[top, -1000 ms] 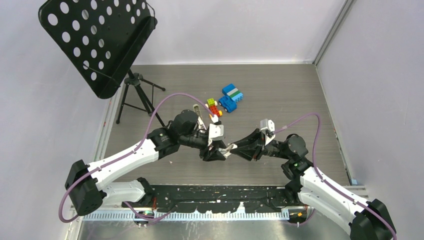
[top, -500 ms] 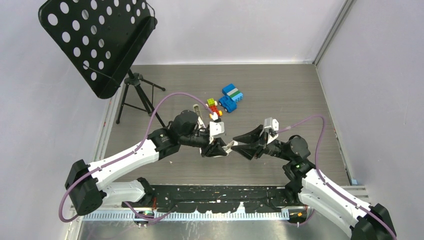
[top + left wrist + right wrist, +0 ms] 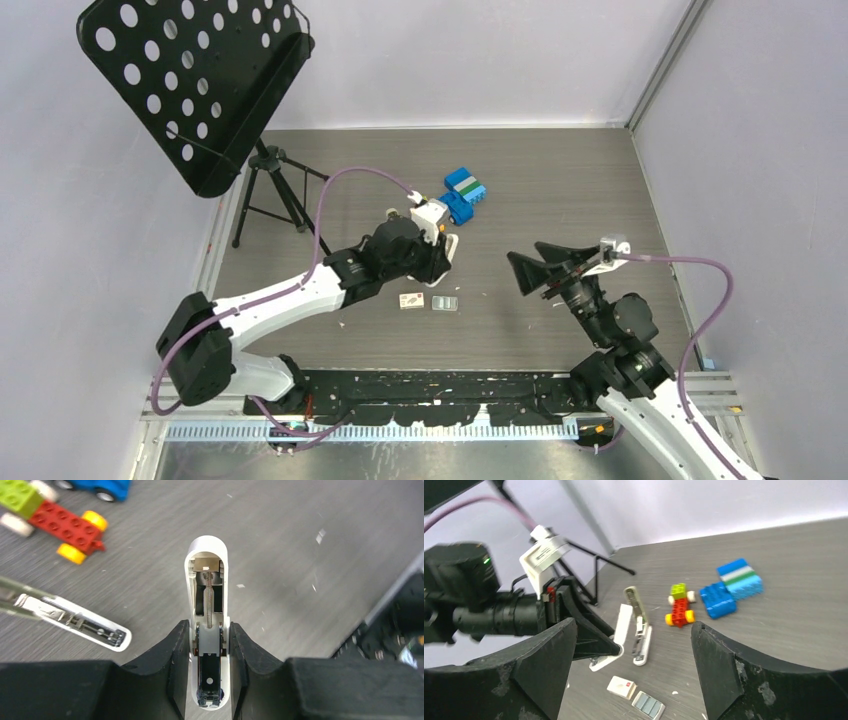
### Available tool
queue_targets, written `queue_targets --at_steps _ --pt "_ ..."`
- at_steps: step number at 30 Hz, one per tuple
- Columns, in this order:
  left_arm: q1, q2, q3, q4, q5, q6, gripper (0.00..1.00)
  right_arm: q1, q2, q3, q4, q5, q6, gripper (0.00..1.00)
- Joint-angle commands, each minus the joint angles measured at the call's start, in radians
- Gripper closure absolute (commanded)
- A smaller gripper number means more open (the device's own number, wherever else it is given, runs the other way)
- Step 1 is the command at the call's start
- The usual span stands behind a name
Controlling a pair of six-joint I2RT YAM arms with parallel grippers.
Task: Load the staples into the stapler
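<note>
The white stapler hangs tilted above the table. I will next turn my left gripper to point down and lower the stapler onto the bare table behind the staples.
The stapler (image 3: 206, 555) is a small white one, swung open so its spring and empty magazine show. My left gripper (image 3: 209, 625) is shut on its sides and holds it low over the table, just behind the staples. The same stapler (image 3: 616, 635) shows beside the left fingers in the right wrist view. The staples (image 3: 445, 303) lie flat on the table as silvery-grey rows in a small tray (image 3: 648, 705). My right gripper (image 3: 528, 262) stands open and empty, raised to the right of them. In the right wrist view, the right gripper (image 3: 633, 625) has wide-apart jaws.
A small whitish box (image 3: 410, 299) with a red label lies left of the staples. A second stapler (image 3: 639, 625) lies open on the table behind the held one. Toy bricks (image 3: 462, 195) and a small red brick car (image 3: 679, 609) sit farther back. A music stand (image 3: 195, 85) is at the back left.
My right gripper let go of the stapler, opened wide and pulled back to the right. The left arm carried the stapler toward the back, uncovering the box and staples.
</note>
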Motion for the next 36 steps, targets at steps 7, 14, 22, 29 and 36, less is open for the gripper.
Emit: queue_targets --at_steps 7,14,22,29,36 --pt "-0.002 0.18 0.172 -0.062 -0.406 -0.414 1.0 -0.004 -0.074 0.16 -0.536 0.485 0.198 0.1" --pt "-0.048 0.361 0.326 -0.222 -0.611 -0.535 1.0 -0.004 -0.101 0.181 -0.612 0.611 0.301 0.1" --pt "-0.096 0.527 0.454 -0.385 -0.782 -0.747 1.0 -0.003 -0.116 0.188 -0.647 0.634 0.295 0.09" --pt "-0.128 0.63 0.501 -0.454 -0.836 -0.855 1.0 -0.004 -0.115 0.182 -0.646 0.607 0.298 0.08" --pt "-0.134 0.693 0.504 -0.453 -0.851 -0.932 1.0 -0.004 -0.105 0.18 -0.641 0.576 0.302 0.08"
